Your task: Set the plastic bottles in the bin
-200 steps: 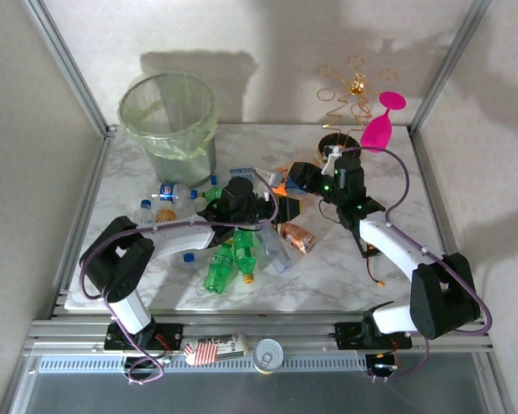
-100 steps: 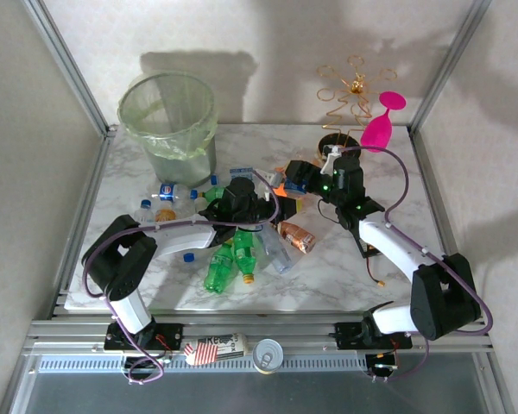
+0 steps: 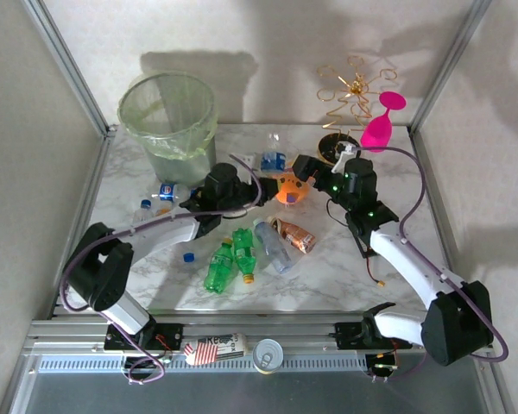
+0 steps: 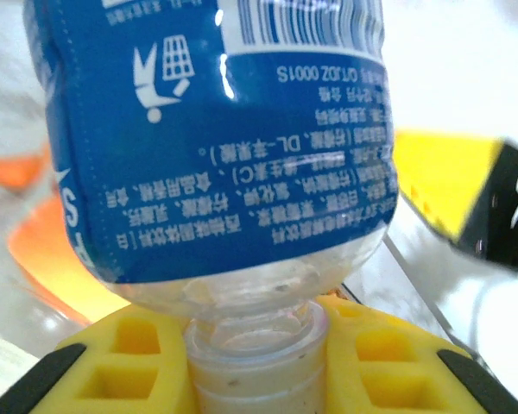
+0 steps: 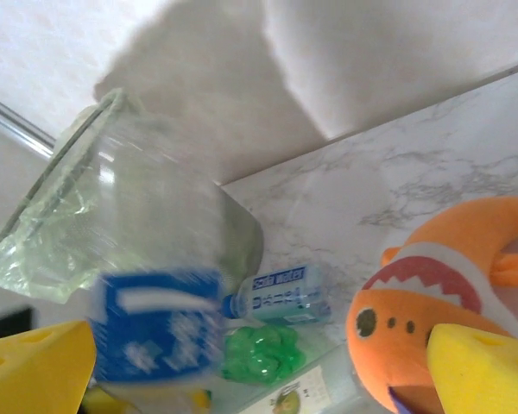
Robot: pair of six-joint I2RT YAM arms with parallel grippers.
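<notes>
Next, my left gripper lifts the bottle outward over the bin's opening (image 3: pixel 167 105), since the bin's tall rim stands above the table. Then it releases the bottle's neck there.
My left gripper (image 3: pixel 240 170) is shut on the neck of a clear plastic bottle with a blue label (image 3: pixel 272 159), held off the table right of the bin (image 3: pixel 168 116). Close up, the yellow pads (image 4: pixel 129 358) pinch that neck (image 4: pixel 255 345). My right gripper (image 3: pixel 305 167) stands open just right of this bottle, with nothing between its pads (image 5: pixel 479 366). Its camera sees the blurred held bottle (image 5: pixel 155 336), a soda-water bottle (image 5: pixel 281 297) and the bin (image 5: pixel 112 198). Green bottles (image 3: pixel 217 267), a clear one (image 3: pixel 274 246) and a brown-labelled one (image 3: pixel 293 233) lie mid-table.
An orange fish toy (image 3: pixel 289 190) lies under the right gripper. A gold wire stand (image 3: pixel 350 95) and a pink goblet (image 3: pixel 382 121) stand at the back right. More bottles (image 3: pixel 166 191) lie under and behind the left arm. A can (image 3: pixel 268 354) sits on the front rail.
The left gripper shut on the blue-labelled bottle and carried it up and back. The right gripper opened and drew slightly right, uncovering the orange fish.
</notes>
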